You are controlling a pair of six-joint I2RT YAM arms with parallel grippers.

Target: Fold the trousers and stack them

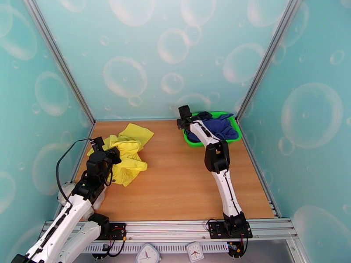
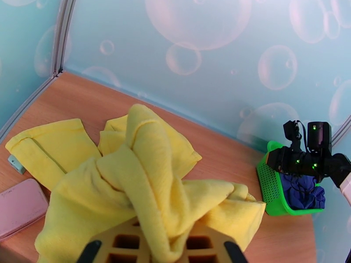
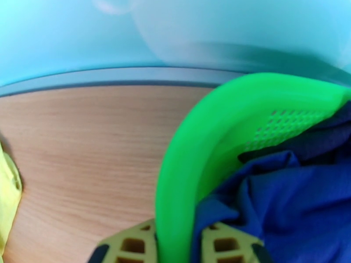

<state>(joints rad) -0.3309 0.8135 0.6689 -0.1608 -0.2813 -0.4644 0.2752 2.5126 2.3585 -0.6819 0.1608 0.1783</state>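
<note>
The robot needs to draw the fold in its left gripper toward the basket [image 1: 232, 139] next and release it on the bare middle of the tabletop, since that lies between the gripper and the basket.
The bright yellow trousers [image 1: 129, 152] lie crumpled on the left side of the wooden table. My left gripper [image 1: 114, 152] is shut on a bunched fold of them. In the left wrist view the yellow trousers [image 2: 149, 185] rise in a twisted ridge from between my left gripper's [image 2: 164, 246] fingers. My right gripper [image 1: 184, 124] sits at the left rim of the green basket [image 1: 232, 139] at the back right. In the right wrist view the green basket's rim [image 3: 184, 172] runs between the fingers of my right gripper [image 3: 175, 246], which is shut on it.
A dark blue garment [image 1: 217, 127] fills the basket and shows close up as blue cloth [image 3: 289, 207]. A pink flat object [image 2: 19, 207] and a small pale blue item [image 2: 15, 164] lie left of the trousers. A grey-white lump [image 1: 66, 191] sits by the left arm.
</note>
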